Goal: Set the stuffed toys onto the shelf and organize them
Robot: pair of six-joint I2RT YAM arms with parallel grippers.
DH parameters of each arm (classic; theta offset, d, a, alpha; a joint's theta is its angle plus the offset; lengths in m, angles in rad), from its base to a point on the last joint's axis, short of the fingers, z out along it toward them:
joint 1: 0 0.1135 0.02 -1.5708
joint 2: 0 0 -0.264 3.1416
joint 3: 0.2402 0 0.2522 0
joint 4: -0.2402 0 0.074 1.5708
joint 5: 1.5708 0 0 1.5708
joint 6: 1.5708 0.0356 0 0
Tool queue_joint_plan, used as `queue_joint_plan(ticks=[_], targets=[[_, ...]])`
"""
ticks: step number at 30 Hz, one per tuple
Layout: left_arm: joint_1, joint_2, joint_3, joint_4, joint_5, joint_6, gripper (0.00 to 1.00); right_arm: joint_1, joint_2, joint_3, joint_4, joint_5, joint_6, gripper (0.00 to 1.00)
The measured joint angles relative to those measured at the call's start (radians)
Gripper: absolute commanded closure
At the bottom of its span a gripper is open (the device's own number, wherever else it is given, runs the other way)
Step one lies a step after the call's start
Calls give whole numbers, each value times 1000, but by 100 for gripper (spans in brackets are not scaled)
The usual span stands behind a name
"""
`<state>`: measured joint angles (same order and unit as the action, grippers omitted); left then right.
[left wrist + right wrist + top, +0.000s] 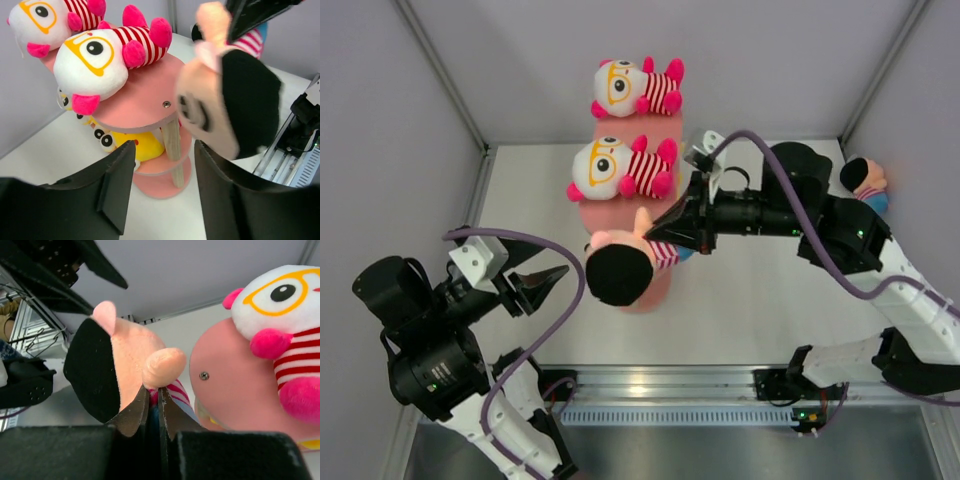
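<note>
I should move my right gripper off beside the shelf, lower, then slide in under the bear's level and release next, since the bottom level's near end shows bare.
The salmon-pink shelf stands mid-table. Two white-faced toys with orange glasses, one nearer and one farther, lie on its top tier. A yellow bear sits on a lower tier. My right gripper is shut on the striped shirt of a black-haired doll, holding it over the shelf's near end. My left gripper is open just left of the doll, with nothing between its fingers.
Another black-haired toy lies on the table at the back right, behind the right arm. Grey walls close in on the left, back and right. A metal rail runs along the near edge.
</note>
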<state>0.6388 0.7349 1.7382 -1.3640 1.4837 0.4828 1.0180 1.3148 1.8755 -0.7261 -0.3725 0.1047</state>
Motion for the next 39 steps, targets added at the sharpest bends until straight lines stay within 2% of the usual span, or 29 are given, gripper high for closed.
queue_joint_plan(ticks=[3,9,13,17,22,25,29,35,39], targets=[[0,0,-14,2,-1,3,33,0,-129,-112,0,-5,-27,100],[0,0,-57,2,-4,10,31,0,-425,-378,12,37,-73,100],[0,0,-85,2,-7,16,31,0,-562,-554,34,104,-110,100],[0,0,-118,2,-7,18,31,0,-697,-803,108,275,-148,100],[0,4,-182,2,-57,18,31,0,-936,-1188,340,541,-228,100],[0,23,-239,2,-111,18,31,0,-1021,-1346,486,653,-296,100],[0,87,-329,3,-191,24,29,0,-984,-1476,690,742,-384,100],[0,197,-425,5,-285,51,27,-14,-716,-1547,949,812,-489,100],[0,191,-438,5,-319,84,26,-28,-607,-1612,1135,789,-557,100]])
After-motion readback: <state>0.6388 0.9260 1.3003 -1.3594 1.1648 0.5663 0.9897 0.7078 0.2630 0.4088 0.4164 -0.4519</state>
